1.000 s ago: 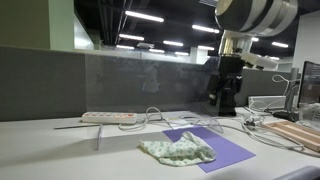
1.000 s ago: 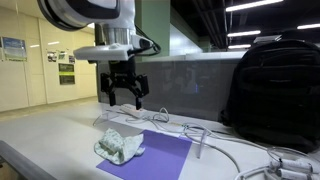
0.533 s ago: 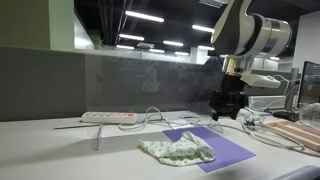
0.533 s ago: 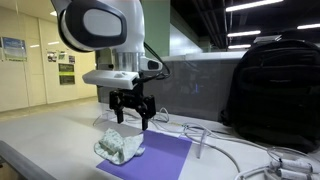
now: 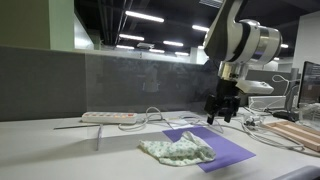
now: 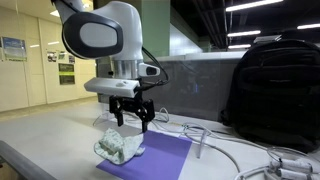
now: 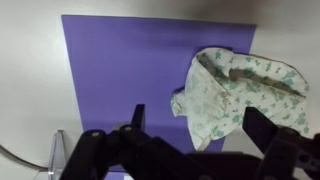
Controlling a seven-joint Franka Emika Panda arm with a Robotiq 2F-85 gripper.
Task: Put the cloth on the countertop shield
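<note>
My gripper lowers its open fingers across to the cloth's bunched end on the mat next. That end is below and beside the gripper, with raised folds to pinch.
A crumpled white cloth with a green print (image 5: 179, 151) (image 6: 118, 146) (image 7: 238, 92) lies on the edge of a purple mat (image 5: 222, 149) (image 6: 160, 157) (image 7: 125, 65) on the countertop. The clear countertop shield (image 5: 150, 85) (image 6: 190, 85) stands upright behind the mat. My gripper (image 5: 219, 117) (image 6: 131, 119) (image 7: 195, 125) is open and empty, hanging above the mat, beside and above the cloth. In the wrist view its two dark fingers frame the cloth's lower edge.
A white power strip (image 5: 108, 117) and loose cables (image 5: 165, 120) lie along the shield's base. A black backpack (image 6: 275, 90) stands by the shield. Monitors and boxes (image 5: 297, 100) sit at one end of the counter.
The arm has lowered and tilted, bringing the open gripper down closer to the mat and the cloth. The cloth has not moved.
</note>
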